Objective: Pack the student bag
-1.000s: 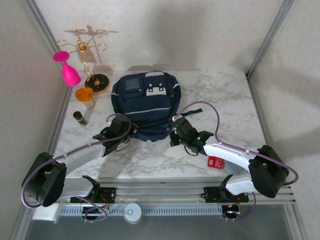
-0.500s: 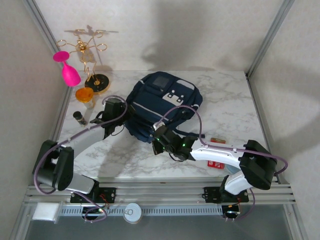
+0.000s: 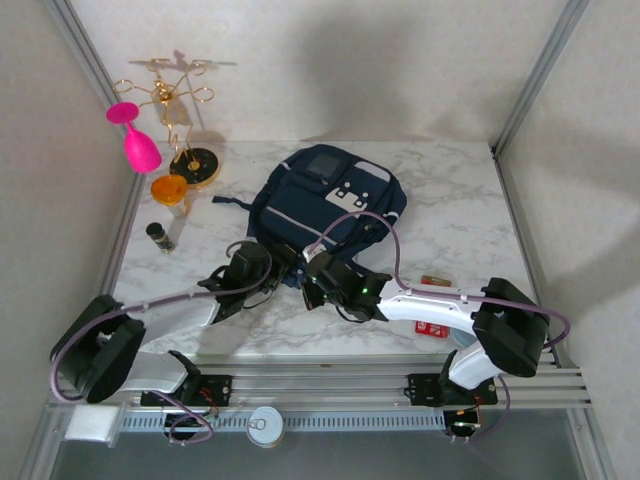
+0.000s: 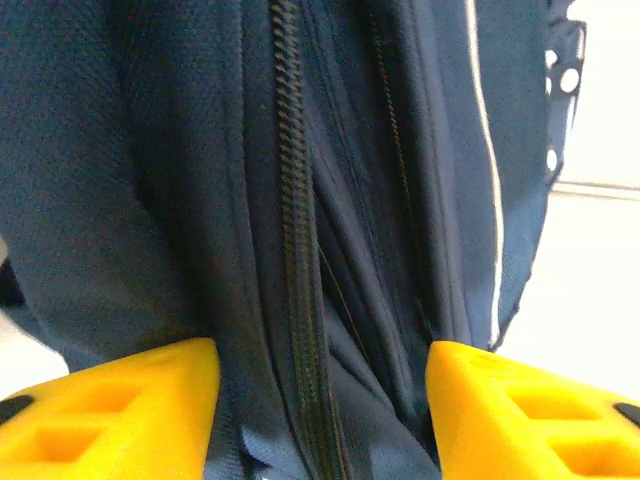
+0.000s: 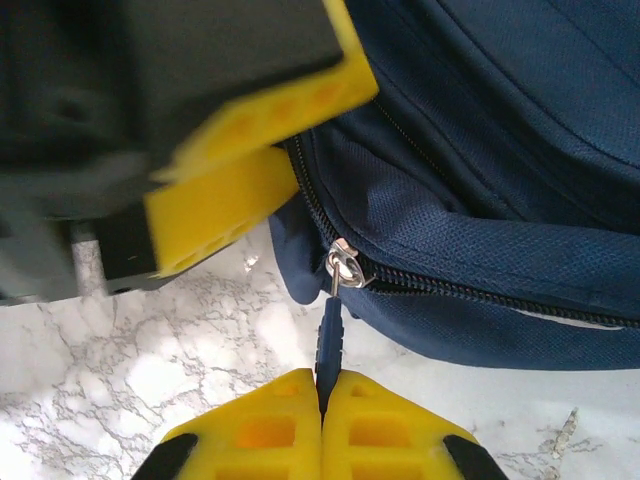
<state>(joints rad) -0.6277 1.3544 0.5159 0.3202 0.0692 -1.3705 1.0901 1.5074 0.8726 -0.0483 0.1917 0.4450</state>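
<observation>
The zipper track [image 5: 480, 291] runs toward the red packet's side, so next my right gripper will pull the pull [image 5: 330, 335] that way along the bag's near edge and then release it.
The student bag [image 3: 330, 200], a navy-blue backpack with pale stripes, lies on the marble table, turned at an angle. My right gripper [image 3: 308, 285] is at its near edge, shut on the dark blue zipper pull [image 5: 330, 335] that hangs from the silver slider [image 5: 345, 262]. In the right wrist view, the right gripper [image 5: 322, 390] has its yellow fingers pressed together on that pull. My left gripper [image 3: 275, 268] is right beside it, open. Its fingers straddle the bag's fabric and the zipper track [image 4: 300, 300]. The left gripper [image 4: 320, 400] has its jaws well apart.
At the back left stand a gold wire rack [image 3: 175, 110], a pink cup [image 3: 135, 140] and an orange object [image 3: 170, 188]. A small dark cylinder [image 3: 160, 237] lies by the left edge. A red packet [image 3: 432, 325] and a small brown item [image 3: 435, 281] lie on either side of the right forearm.
The bag has been turned and shifted right. My left gripper let go, opened, and moved from the bag's left side to its near edge beside the right gripper, which shifted left.
</observation>
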